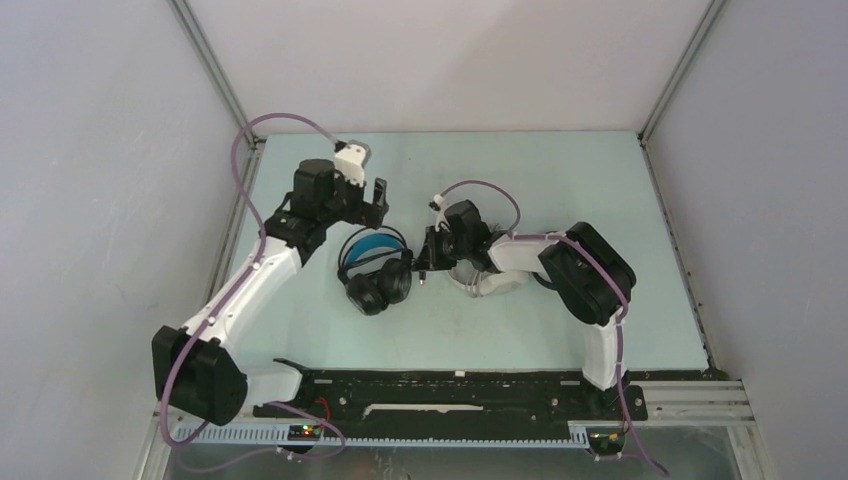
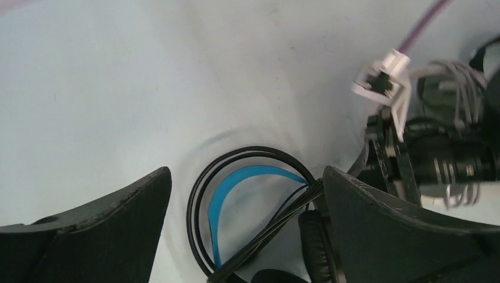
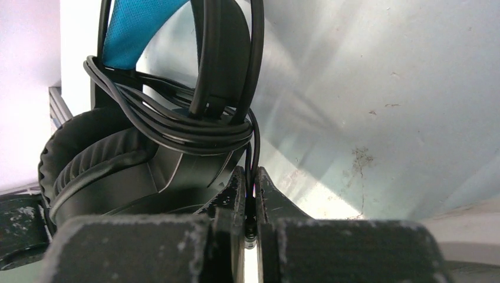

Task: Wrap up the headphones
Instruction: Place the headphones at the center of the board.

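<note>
The cable (image 3: 177, 127) already loops around the headband. I will next move my right gripper back and to the left in the top view, toward the nearer ear cup (image 3: 132, 186), and let go.
The black headphones with a blue headband (image 1: 375, 268) lie on the table between the arms, with the cable (image 3: 177, 127) bundled in loops around the headband. My right gripper (image 1: 427, 262) is at their right side. In the right wrist view it (image 3: 250, 177) is shut on the thin black cable end, and the plug shows between the jaws. My left gripper (image 1: 376, 200) is open and empty just behind the headband. It (image 2: 246, 177) hovers behind and above the blue band (image 2: 236, 177) without touching. White-grey headphones (image 1: 487, 285) lie partly hidden under my right arm. The small all-black headphones are mostly hidden under my right arm, with a bit of the band showing.
The pale table (image 1: 560, 190) is enclosed by white walls with metal frame posts (image 1: 215, 80) at the back corners. A black rail (image 1: 450, 385) runs along the near edge by the arm bases. My right wrist and its camera (image 2: 383, 82) are close to my left gripper.
</note>
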{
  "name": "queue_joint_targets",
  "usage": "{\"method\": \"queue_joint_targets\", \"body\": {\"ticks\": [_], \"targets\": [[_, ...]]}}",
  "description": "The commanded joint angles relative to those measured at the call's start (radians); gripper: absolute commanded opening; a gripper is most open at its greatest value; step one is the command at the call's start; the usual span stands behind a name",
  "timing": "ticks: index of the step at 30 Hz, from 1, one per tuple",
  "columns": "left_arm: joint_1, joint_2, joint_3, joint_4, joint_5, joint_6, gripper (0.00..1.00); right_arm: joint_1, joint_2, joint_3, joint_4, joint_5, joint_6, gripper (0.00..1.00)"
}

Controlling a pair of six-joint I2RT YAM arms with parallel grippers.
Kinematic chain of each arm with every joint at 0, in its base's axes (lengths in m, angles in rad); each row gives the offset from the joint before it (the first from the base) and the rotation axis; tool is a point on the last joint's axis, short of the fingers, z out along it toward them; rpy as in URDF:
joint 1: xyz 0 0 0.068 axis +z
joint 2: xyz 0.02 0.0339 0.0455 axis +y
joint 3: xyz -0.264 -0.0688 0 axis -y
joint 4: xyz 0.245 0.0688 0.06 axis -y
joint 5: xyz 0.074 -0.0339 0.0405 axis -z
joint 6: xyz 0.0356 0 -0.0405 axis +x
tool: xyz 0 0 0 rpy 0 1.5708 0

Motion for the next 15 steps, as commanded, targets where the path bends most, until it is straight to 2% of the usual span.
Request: {"method": "queue_joint_targets", "body": {"ticks": [1,6,9,11,15], "targets": [[0.068,0.033,0.103,-0.060,-0.110,-0.343,1.00,0.035,-0.009,0.059,-0.012,0.044,-0.070,0.03],[0.200,0.076,0.080,-0.143,-0.114,-0.615,1.00,0.094,0.007,0.058,0.014,0.093,-0.037,0.03],[0.280,0.036,0.003,-0.111,-0.115,-0.664,1.00,0.138,0.024,0.065,0.041,0.120,-0.004,0.03],[0.311,-0.018,-0.039,-0.094,-0.165,-0.677,1.00,0.166,0.026,0.066,0.053,0.149,0.028,0.04],[0.326,-0.055,-0.077,-0.116,-0.137,-0.651,1.00,0.211,0.020,0.066,0.051,0.211,0.075,0.04]]}}
